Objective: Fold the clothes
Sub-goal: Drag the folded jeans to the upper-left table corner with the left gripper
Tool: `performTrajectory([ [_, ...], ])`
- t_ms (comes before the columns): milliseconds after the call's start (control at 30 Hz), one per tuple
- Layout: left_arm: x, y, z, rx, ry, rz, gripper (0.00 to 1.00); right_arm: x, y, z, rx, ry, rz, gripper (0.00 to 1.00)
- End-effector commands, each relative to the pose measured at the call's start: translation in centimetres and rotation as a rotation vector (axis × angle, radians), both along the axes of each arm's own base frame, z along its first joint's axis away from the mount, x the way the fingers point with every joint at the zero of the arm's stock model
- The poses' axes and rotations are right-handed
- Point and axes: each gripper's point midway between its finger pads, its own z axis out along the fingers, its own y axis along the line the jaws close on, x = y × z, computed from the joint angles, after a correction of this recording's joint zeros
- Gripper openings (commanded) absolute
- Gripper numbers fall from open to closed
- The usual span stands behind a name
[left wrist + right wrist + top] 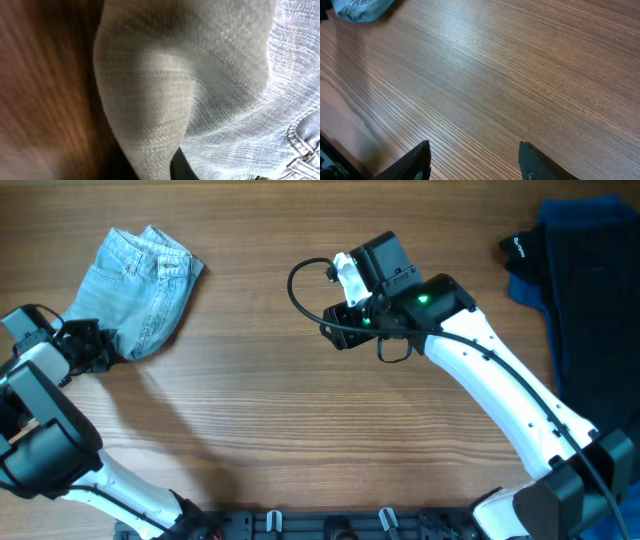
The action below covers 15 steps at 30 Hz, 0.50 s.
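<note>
My left gripper next drags the denim's fold outward and to the right in the overhead view, toward the bare wood, and releases it, since the shorts (140, 288) lie at an angle.
The light blue denim shorts (140, 288) lie bunched at the far left of the wooden table. My left gripper (108, 350) is at the shorts' lower left corner and is shut on a fold of the denim (150, 100), which fills the left wrist view. My right gripper (338, 332) hovers over the middle of the table, open and empty; its two black fingertips (475, 160) frame bare wood. The shorts show small at the top left of the right wrist view (362, 9).
A dark blue cloth (580, 240) and a black garment with a small white logo (520, 252) lie at the right edge of the table. The table (300, 430) is brown wood grain.
</note>
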Motion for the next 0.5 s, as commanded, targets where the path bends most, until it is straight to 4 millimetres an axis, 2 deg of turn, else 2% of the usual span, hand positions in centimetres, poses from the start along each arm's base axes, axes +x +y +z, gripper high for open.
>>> performTrajectory([
  [0,-0.7,-5.9,-4.5,-0.092,0.171,0.008,0.04,0.2,-0.3,0.6,0.009,-0.012,-0.027,0.57],
  [167,0.5,-10.1,-4.5,-0.121,0.193,-0.030,0.04,0.0,-0.4,0.5,0.003,0.000,-0.027,0.56],
  [333,-1.1,-9.7,-4.5,-0.141,0.238,-0.040,0.46,-0.6,-0.8,0.1,-0.016,0.025,-0.023,0.56],
  [400,-1.8,-9.5,-3.6,-0.132,0.227,-0.095,0.50,-0.7,-0.8,0.1,-0.017,0.027,-0.023,0.56],
  [467,-3.3,-8.8,-2.1,-0.065,0.248,-0.168,0.68,-0.6,-0.8,0.1,-0.016,0.025,-0.023,0.56],
])
